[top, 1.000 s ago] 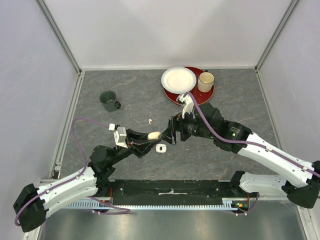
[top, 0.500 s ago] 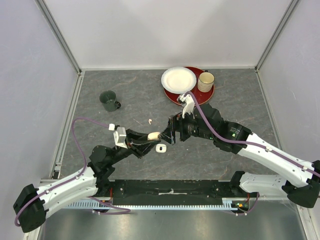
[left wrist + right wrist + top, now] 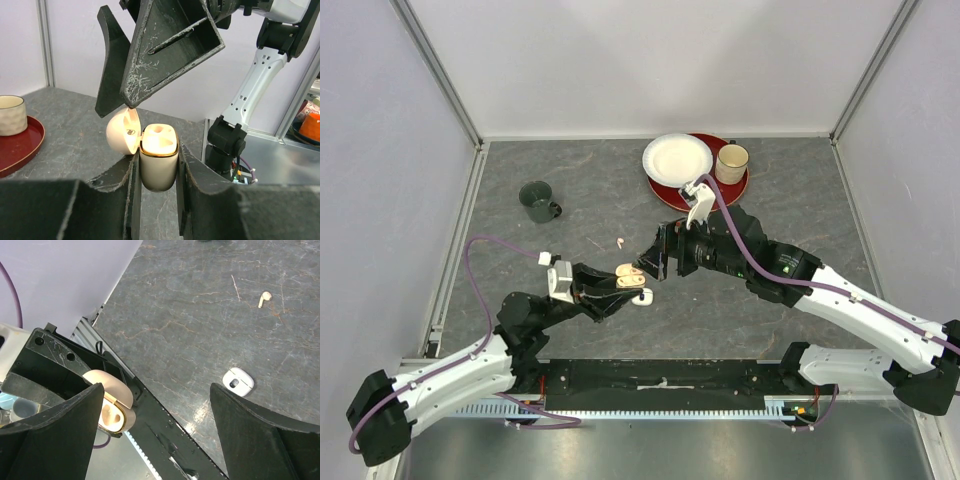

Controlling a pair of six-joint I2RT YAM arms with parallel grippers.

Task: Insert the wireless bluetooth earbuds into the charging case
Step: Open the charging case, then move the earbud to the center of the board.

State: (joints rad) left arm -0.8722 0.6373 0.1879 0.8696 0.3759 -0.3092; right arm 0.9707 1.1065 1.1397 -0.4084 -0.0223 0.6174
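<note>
Both sockets are empty. The right gripper turns downward next and lowers itself outward beside the red plate's near rim, which lies below and outward of it.
My left gripper is shut on a cream charging case with a gold rim, held upright above the table. Its lid hangs open to the left and both sockets look empty. The case also shows in the top view and the right wrist view. My right gripper is open and empty, its fingers just above the lid. One white earbud lies on the table beyond the case, also in the right wrist view. The other earbuds are out of view.
A small closed white case lies on the table under the grippers, also in the right wrist view. A green mug stands at the left. A red plate at the back holds a white plate and a cream mug.
The cream case's lid has gone from shut to open. My left gripper has shifted slightly toward me with the case. My right gripper has moved slightly up and back.
</note>
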